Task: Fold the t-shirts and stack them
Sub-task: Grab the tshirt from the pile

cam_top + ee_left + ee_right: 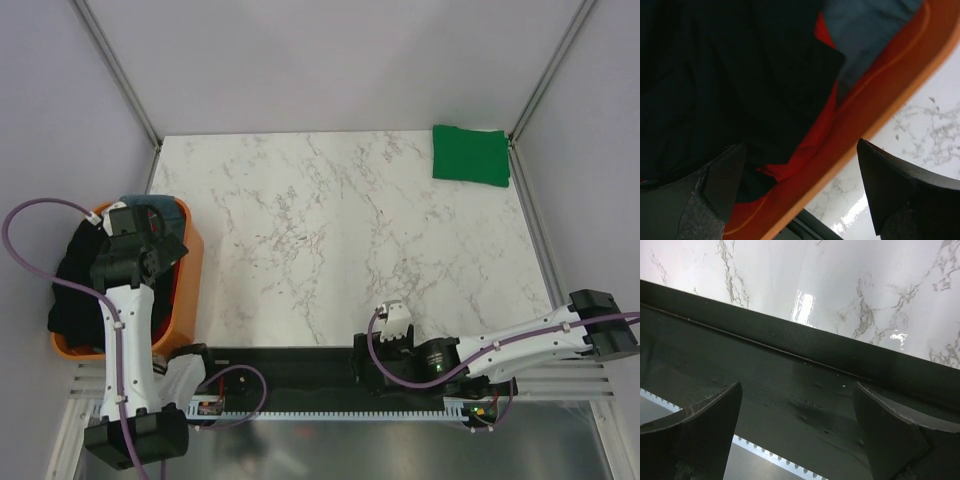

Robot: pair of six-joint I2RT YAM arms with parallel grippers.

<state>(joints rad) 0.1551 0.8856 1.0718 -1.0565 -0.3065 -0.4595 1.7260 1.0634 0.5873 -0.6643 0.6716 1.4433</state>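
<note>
The fingers of my left gripper straddle the tub's rim, so next my left gripper will go down into the tub, moving to the left in the top view onto the black t-shirt's edge (809, 120).
A folded bright green t-shirt (470, 154) lies at the table's far right corner. The orange tub (190, 268) at the left holds a black t-shirt (72, 285), with a red t-shirt (822, 120) and a grey t-shirt (865, 30) under it in the left wrist view. The black shirt (730, 75) fills most of that view. My left gripper (137, 222) is open above the tub, its jaws wide apart over the tub rim (865, 120), holding nothing. My right gripper (392, 322) is open and empty over the black strip at the table's near edge.
The marble table (330, 240) spans the middle. A black strip (790, 390) and a metal rail run along the near edge. Slanted frame posts stand at both far corners. The tub sits against the table's left edge.
</note>
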